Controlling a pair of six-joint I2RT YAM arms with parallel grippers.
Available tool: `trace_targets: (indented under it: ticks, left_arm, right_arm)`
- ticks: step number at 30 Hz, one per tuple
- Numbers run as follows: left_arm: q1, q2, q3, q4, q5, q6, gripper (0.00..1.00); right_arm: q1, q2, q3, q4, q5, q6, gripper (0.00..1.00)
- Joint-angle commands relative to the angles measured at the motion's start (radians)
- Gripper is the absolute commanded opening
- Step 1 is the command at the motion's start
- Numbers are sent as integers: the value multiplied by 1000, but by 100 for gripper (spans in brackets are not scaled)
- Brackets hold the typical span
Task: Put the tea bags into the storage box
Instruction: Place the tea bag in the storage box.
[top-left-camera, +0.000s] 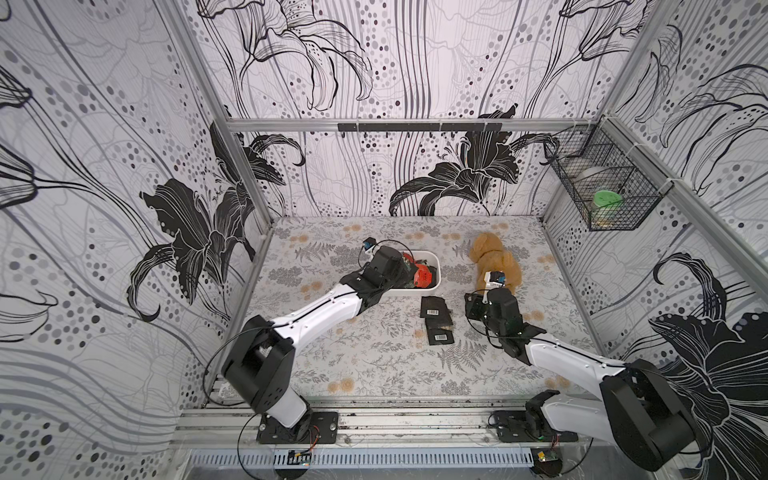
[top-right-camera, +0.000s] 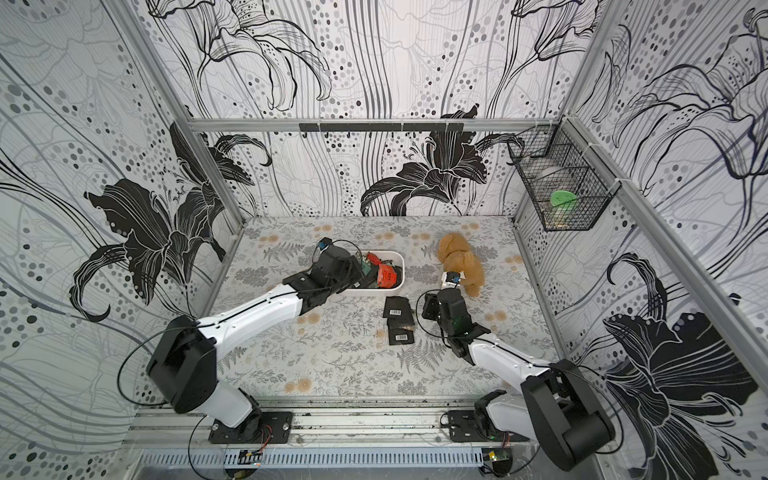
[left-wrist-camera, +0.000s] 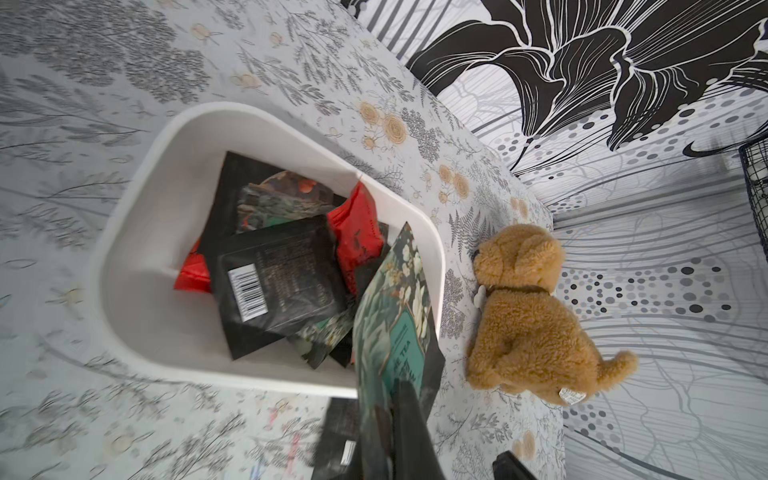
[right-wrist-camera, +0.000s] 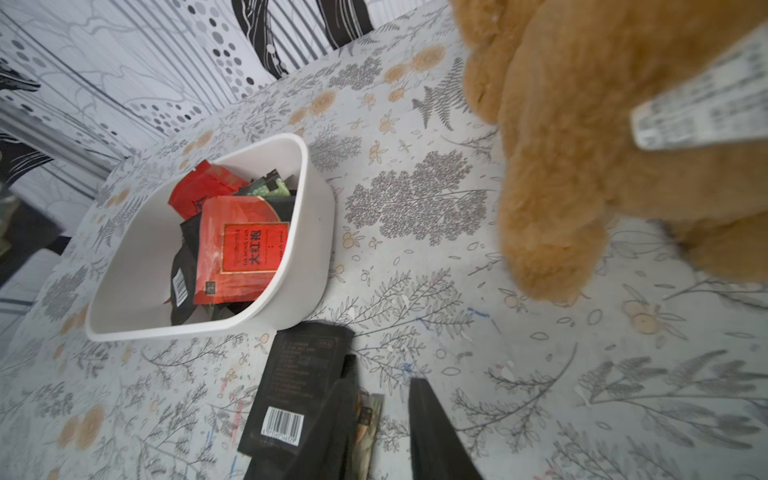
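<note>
Next, my left gripper shifts away from the plush toy, over the black tea bag with the barcode (left-wrist-camera: 282, 278), to release, since that end of the box is emptier.
The white storage box (top-left-camera: 437, 266) stands mid-table and holds several tea bags, among them a black one with a barcode (left-wrist-camera: 282, 278) and a red one (right-wrist-camera: 241, 249). My left gripper (left-wrist-camera: 392, 419) hangs over the box's near edge, shut on a teal-green tea bag (left-wrist-camera: 399, 316) that stands on edge. Black tea bags (top-left-camera: 434, 307) lie overlapped on the table just in front of the box. My right gripper (right-wrist-camera: 384, 419) hovers low at their right edge, open, with nothing between its fingers. One finger (right-wrist-camera: 340, 419) is over an orange-labelled sachet (right-wrist-camera: 368, 428).
A tan plush toy (top-left-camera: 494, 262) lies right of the box, close behind the right wrist. A black wire basket (top-left-camera: 602, 187) hangs on the right wall. The aluminium rail with both arm bases runs along the table's front edge (top-left-camera: 374, 409).
</note>
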Motion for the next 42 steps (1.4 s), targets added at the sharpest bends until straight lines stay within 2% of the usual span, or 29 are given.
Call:
trace_targets:
  ticks: [1,6,10,14,21,27,33,36,38,42]
  left_arm:
    - [22,95,83,83,40,5,0]
    - [75,209,138,110,78,-44,0]
    - [103,243,129,135,29,-45,3]
    - [132,283,114,148,70,-46,4]
    - [166,292,70,135,50,-48,17]
    - [175,201,28,87,-17,-28,47]
    - [173,58,-27,21,-93,-18,60]
    - [168,-38,-113,49,-93,-38,63]
    - [154,-99,-176,95,-53,-37,62]
    - [49,-161,-250,164,4,1,55]
  right_arm:
    - [-9,34,-6,68,-137,18,29]
    - [-11,77,11,91,-192,1,29]
    - [-11,105,24,97,-224,-5,29]
    - [-11,137,45,92,-252,-11,29]
    - [-11,206,86,85,-316,-27,29]
    - [-11,253,122,49,-337,-36,29]
    - [-10,298,157,5,-358,-38,28]
    - [-9,318,172,-17,-365,-35,28]
    - [-9,329,183,-35,-370,-30,28]
    - [-8,349,204,-82,-363,-27,28]
